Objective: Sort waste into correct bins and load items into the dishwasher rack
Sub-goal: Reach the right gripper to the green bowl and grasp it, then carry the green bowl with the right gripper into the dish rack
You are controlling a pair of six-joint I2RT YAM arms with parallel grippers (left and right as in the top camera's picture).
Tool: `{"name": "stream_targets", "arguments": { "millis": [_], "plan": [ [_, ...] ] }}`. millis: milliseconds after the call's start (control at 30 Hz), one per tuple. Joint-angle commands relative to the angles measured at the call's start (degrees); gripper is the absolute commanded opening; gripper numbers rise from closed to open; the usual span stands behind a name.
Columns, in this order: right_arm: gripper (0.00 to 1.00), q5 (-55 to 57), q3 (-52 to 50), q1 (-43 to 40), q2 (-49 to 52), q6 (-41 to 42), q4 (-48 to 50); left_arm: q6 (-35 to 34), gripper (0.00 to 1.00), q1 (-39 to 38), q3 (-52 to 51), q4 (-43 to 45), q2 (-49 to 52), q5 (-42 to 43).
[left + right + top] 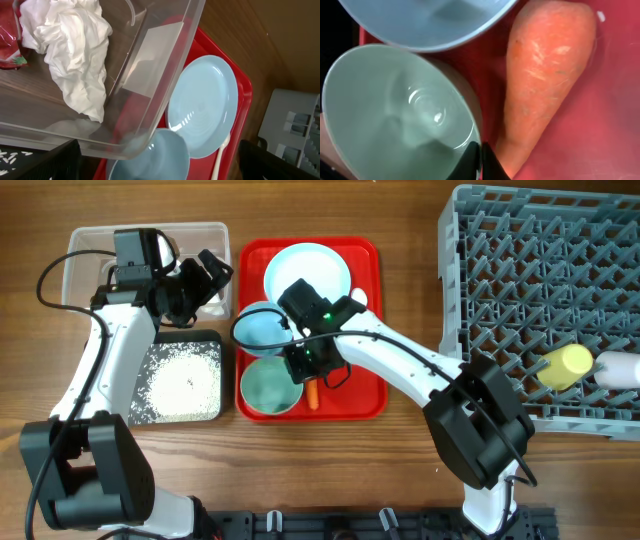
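I should lift, tilt and swing my right gripper to the rack's far tray-side corner (478, 230), outward and to its right in the overhead view, then release.
My right gripper (303, 366) (480, 156) is shut on the rim of the nearer light green bowl (262, 387) (395, 115) on the red tray. The orange carrot (314, 393) (545, 75) lies right beside that bowl and the fingers. The light blue bowl (260, 328) (430, 20) (150, 160) and the light blue plate (307, 272) (202, 107) sit behind. A white spoon (220, 160) lies by the plate. My left gripper (210, 275) (160, 172) is open and empty over the right edge of the clear tub (85, 250) (150, 75), which holds crumpled white paper (75, 50) and a red wrapper (10, 45).
The black tray (185, 380) holds white rice, left of the flat red tray (370, 395). The grey dishwasher rack (520, 300) (295, 125) stands at the right with a yellow cup (565, 367) and a pale pink cup (618, 368) in it.
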Motion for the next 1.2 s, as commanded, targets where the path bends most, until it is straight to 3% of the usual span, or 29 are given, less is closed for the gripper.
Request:
{"name": "stream_targets", "arguments": {
  "millis": [0,200,300,433,600,733,1000,1167],
  "plan": [
    [0.04,5.0,-0.5,0.2,0.9,0.0,0.2,1.3,1.00,0.2,0.3,0.0,-0.2,-0.3],
    [0.04,10.5,0.1,-0.6,-3.9,-0.2,0.2,1.3,1.00,0.2,0.3,0.0,-0.2,-0.3],
    [0.04,19.7,0.1,-1.0,-9.3,0.0,-1.4,1.3,1.00,0.2,0.3,0.0,-0.2,-0.3],
    [0.04,39.0,0.1,-3.9,-21.0,0.0,-2.2,1.3,1.00,0.2,0.3,0.0,-0.2,-0.3],
    [0.04,67.1,0.1,-9.6,-27.2,-2.3,0.9,1.3,1.00,0.2,0.3,0.0,-0.2,-0.3],
    [0.04,79.0,0.1,-18.8,-26.3,-11.0,11.2,1.3,1.00,0.2,0.3,0.0,-0.2,-0.3],
    [0.04,71.0,0.1,-32.5,-20.8,-29.8,39.1,1.3,1.00,0.2,0.3,0.0,-0.2,-0.3],
    [0.04,74.9,0.1,-34.1,-10.6,-50.4,57.5,1.3,1.00,0.2,0.3,0.0,-0.2,-0.3]
  ]
}}
